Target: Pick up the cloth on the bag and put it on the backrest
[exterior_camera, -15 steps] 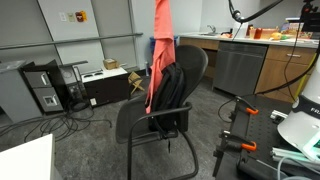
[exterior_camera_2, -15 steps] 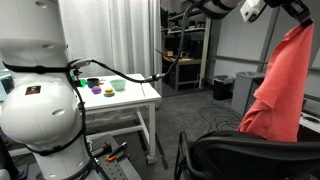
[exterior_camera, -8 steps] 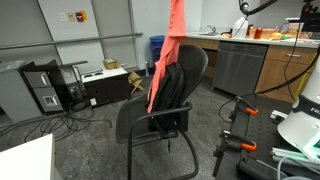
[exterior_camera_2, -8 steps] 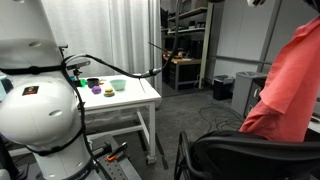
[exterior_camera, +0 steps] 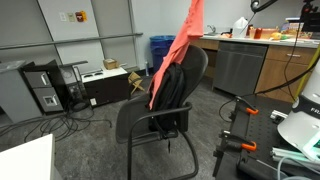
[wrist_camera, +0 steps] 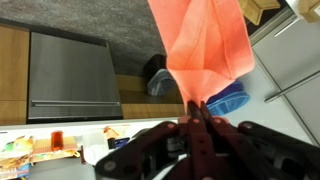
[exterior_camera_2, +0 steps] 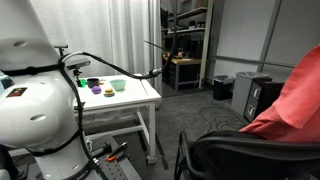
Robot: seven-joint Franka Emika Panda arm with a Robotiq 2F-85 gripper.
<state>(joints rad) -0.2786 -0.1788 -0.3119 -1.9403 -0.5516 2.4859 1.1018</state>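
Note:
The backrest's top edge (exterior_camera: 198, 50) is below my gripper. My gripper should next go down across it, away from the bag (exterior_camera: 170, 90) where the cloth's lower end rests, and let go of the cloth's top.
The cloth (exterior_camera: 178, 48) is salmon red and hangs stretched in a slant from above the frame down to the black bag (exterior_camera: 170, 90) on the black chair's seat. Its lower end still touches the bag. In an exterior view the cloth (exterior_camera_2: 290, 98) fills the right edge above the chair's backrest (exterior_camera_2: 240, 150). In the wrist view my gripper (wrist_camera: 197, 117) is shut on the cloth's top (wrist_camera: 200, 45), which hangs away from the jaws. The gripper itself is out of frame in both exterior views. The backrest (exterior_camera: 197, 62) rises behind the bag.
A steel dishwasher and wooden cabinets (exterior_camera: 240, 65) stand behind the chair. A blue bin (exterior_camera: 160, 47) and computer gear (exterior_camera: 45, 88) sit by the wall. A white table with bowls (exterior_camera_2: 115, 92) and the robot's white base (exterior_camera_2: 35, 110) are nearby.
The cloth's top has moved up and toward the counter, so it now slants over the backrest. In the second exterior view it has shifted to the right and the gripper has left the frame.

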